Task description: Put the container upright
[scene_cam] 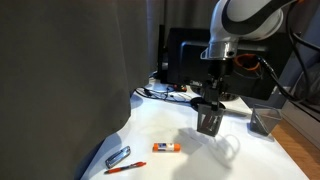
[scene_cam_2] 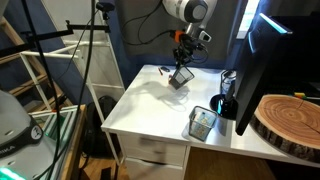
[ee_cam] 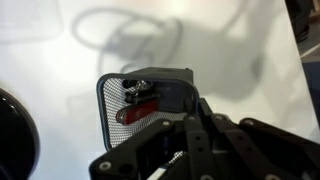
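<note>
My gripper has the container (scene_cam: 210,123) tilted above the table, so next it will go toward the greyish cup, down to the bare table beside it, and release the container's rim.
The container (scene_cam: 210,123) is a small smoky see-through square box. It hangs tilted from my gripper (scene_cam: 210,101), a little above the white table (scene_cam: 180,165), and casts a shadow there. In an exterior view the container (scene_cam_2: 180,79) sits just below the gripper (scene_cam_2: 181,66) at the table's far side. In the wrist view the container (ee_cam: 160,95) lies just beyond the fingers (ee_cam: 190,135). It shows a mesh-like wall, and a red item and small metal pieces show inside. The gripper is shut on the container's wall.
A similar greyish see-through cup (scene_cam: 265,121) stands apart and shows near the table's front edge (scene_cam_2: 202,122). A glue stick (scene_cam: 165,148) and a pen with a clip (scene_cam: 118,158) lie on the table. A monitor (scene_cam_2: 262,60) and a wooden slab (scene_cam_2: 290,120) stand nearby.
</note>
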You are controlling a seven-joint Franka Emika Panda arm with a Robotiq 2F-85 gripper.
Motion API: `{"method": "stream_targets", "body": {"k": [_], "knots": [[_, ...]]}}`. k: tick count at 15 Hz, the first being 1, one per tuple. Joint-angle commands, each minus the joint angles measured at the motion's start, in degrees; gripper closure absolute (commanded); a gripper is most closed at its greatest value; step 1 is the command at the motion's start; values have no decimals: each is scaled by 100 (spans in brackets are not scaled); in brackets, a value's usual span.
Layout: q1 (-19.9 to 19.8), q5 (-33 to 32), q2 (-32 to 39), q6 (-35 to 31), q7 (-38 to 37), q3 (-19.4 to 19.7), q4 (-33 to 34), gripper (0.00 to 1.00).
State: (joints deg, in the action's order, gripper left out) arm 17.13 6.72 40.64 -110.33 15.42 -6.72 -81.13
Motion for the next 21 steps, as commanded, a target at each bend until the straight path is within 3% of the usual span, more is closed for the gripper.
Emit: {"method": "stream_targets", "body": {"k": [1,7,13,17,21], "knots": [[94,-713,-826,-790,-951,108,-1382,98],[112,-1373,-1791,-1986,-2721,335,-3096,98],[204,-2505,-2900,-2330,-4878,671,-4803,98],[153,-3351,-3170,-1894,-6503,596,-5110,98],[148,-3961,-2952,-1369,-8066,419,-4825,98]]}}
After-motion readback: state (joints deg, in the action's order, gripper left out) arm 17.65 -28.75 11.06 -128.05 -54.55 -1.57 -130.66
